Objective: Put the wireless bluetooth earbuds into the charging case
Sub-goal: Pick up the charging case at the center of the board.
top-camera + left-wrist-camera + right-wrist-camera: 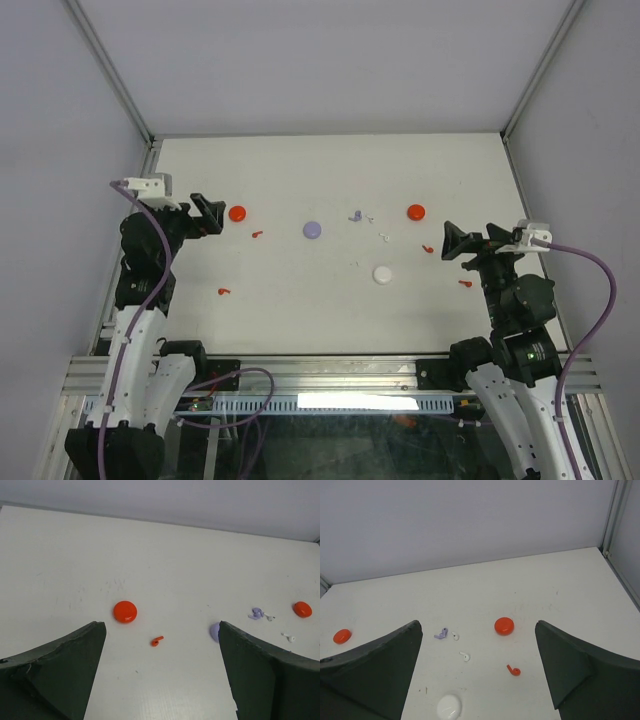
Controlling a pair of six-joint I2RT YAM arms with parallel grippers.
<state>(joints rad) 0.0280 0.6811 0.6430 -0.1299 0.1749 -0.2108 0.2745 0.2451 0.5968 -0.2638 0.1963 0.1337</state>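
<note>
The nearest red case [237,213] [125,612] is below my left gripper and to its right in the top view. I will move down that way with my fingers on both sides of the case, as its sides are clear.
Four closed round charging cases lie on the white table: red [237,213], lilac [312,229], red [416,211] and white [383,274]. Tiny earbuds are scattered around them: red ones [258,235] [224,292] [428,248] [465,283], a lilac one [355,215] and two white ones [384,237]. My left gripper [213,217] hovers open at the left, facing a red case [125,611] and a red earbud [157,641]. At the right my right gripper [452,243] is open too, facing a red case [504,626], a red earbud [514,670] and white earbuds [464,656]. Neither holds anything.
Pale walls enclose the table on the far side [470,525] and on both flanks. A metal frame post [612,515] stands in the far right corner. An aluminium rail [330,375] with cables runs along the near edge between the arm bases.
</note>
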